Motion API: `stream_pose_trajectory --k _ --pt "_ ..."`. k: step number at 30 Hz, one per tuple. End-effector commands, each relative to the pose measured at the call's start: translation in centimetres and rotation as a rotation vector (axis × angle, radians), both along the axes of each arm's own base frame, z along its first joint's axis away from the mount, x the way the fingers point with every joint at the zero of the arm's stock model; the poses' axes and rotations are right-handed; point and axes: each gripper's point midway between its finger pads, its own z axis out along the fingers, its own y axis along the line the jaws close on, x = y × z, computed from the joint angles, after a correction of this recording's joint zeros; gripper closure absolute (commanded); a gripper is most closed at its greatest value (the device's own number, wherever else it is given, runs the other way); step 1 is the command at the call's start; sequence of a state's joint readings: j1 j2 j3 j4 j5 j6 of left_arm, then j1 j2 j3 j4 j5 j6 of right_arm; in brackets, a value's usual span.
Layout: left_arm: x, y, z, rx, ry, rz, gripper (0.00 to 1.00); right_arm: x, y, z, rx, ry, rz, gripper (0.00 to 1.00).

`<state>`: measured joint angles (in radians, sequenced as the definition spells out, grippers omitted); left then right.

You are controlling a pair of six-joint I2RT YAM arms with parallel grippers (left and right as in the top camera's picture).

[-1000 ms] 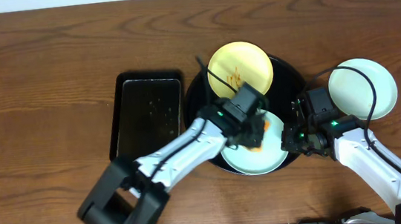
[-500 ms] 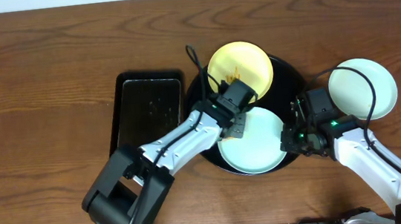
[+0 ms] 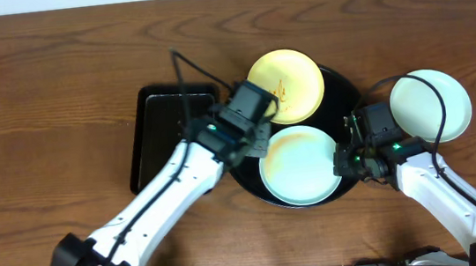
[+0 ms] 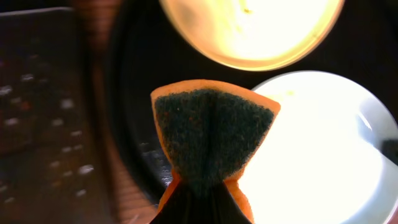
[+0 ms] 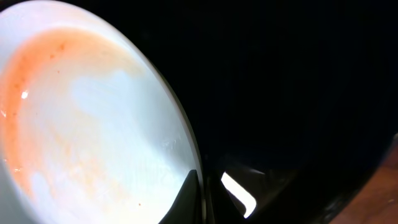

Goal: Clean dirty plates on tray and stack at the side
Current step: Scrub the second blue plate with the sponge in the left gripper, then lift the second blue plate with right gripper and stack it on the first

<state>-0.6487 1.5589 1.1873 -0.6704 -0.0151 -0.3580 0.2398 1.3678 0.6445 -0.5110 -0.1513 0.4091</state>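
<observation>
I need to raise my right gripper over the first pale blue plate (image 3: 430, 106) next and lower it to let go of the filmed plate there, as its match already lies beside the tray.
The round black tray (image 3: 351, 96) holds the pale yellow plate (image 3: 286, 85), which has orange-brown smears, and a pale blue plate (image 3: 299, 169) with a faint orange film. A second pale blue plate (image 3: 430, 106) lies on the wood to the right of the tray. My left gripper (image 3: 256, 136) is shut on an orange sponge with a dark scrub face (image 4: 211, 134), held over the tray's left rim, off the plates. My right gripper (image 5: 202, 193) pinches the right rim of the filmed plate (image 5: 81, 124); in the overhead view it is at the plate's right edge (image 3: 345, 162).
A rectangular black tray (image 3: 162, 123) with water drops lies just left of the round tray; it also shows in the left wrist view (image 4: 37, 93). Dark wood tabletop (image 3: 55, 81) surrounds everything. Cables loop above both arms.
My left gripper has drawn the sponge off the pale blue plate, up and to the left, to the tray's left rim. The plate now shows a spread orange film. The right gripper has not moved.
</observation>
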Motion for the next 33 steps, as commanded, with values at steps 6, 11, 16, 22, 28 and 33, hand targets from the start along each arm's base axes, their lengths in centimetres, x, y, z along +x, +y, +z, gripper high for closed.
stream_pose_trajectory --k 6,11,16,22,28,33 --pt "3.5 6.2 -0.1 -0.042 0.038 0.158 0.92 5.0 -1.8 7.7 -0.205 -0.290 0.085 0.99" --pt "4.8 8.4 0.0 -0.153 0.073 0.170 0.93 6.5 -2.5 11.7 -0.402 -0.423 0.158 0.99" --pt "5.7 11.0 -0.2 -0.207 0.095 0.247 0.93 7.0 -2.1 14.8 -0.689 -0.522 0.285 0.99" --pt "6.0 12.2 -0.2 -0.211 0.092 0.278 0.93 7.1 -0.3 18.5 -0.973 -0.649 0.396 0.99" --pt "6.0 12.2 -0.2 -0.211 0.092 0.279 0.92 7.3 2.0 20.8 -1.056 -0.751 0.456 0.99" --pt "6.0 12.2 -0.2 -0.211 0.092 0.279 0.92 7.5 2.3 21.2 -1.068 -0.767 0.469 0.99"
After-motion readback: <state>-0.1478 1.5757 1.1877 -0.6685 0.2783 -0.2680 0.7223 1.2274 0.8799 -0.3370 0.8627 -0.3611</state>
